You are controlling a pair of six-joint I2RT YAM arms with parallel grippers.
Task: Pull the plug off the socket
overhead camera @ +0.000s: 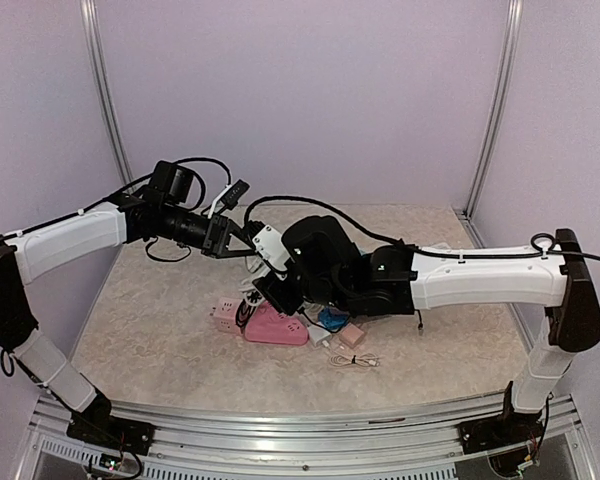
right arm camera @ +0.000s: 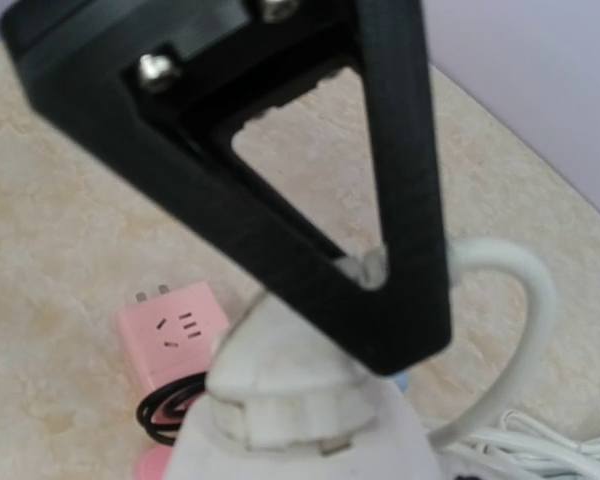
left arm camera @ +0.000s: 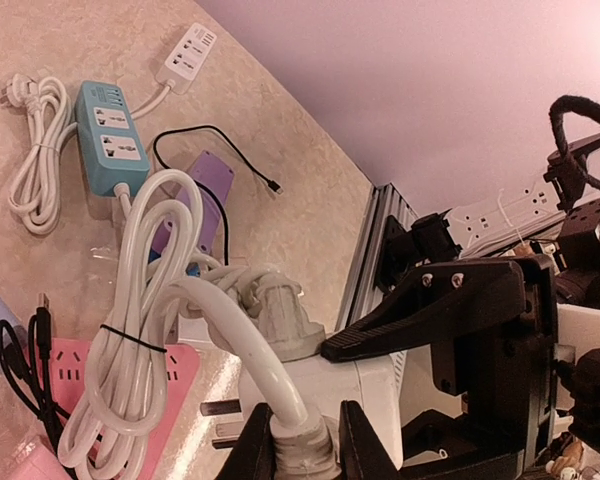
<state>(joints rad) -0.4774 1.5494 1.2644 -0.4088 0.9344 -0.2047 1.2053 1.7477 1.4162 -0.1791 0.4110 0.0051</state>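
The robot's left gripper will move away from the block and lower, to a point above the bare tabletop beside the pink adapter, which is an open spot to release the plug.
A white socket block is held up above the table between both arms. In the left wrist view, the block carries a ridged grey-white plug. A second plug's cord neck is pinched between my left gripper's fingers. Its thick white cord arches away to a tied bundle. My left gripper comes from the left. My right gripper comes from the right and clamps the block, one of its fingers pressing the block's face. In the right wrist view a plug sits on the block.
On the table below lie pink adapters, a small pink box, a white cable, a blue power strip, a white strip, a purple block and a coiled white cord. The metal frame rail borders the table.
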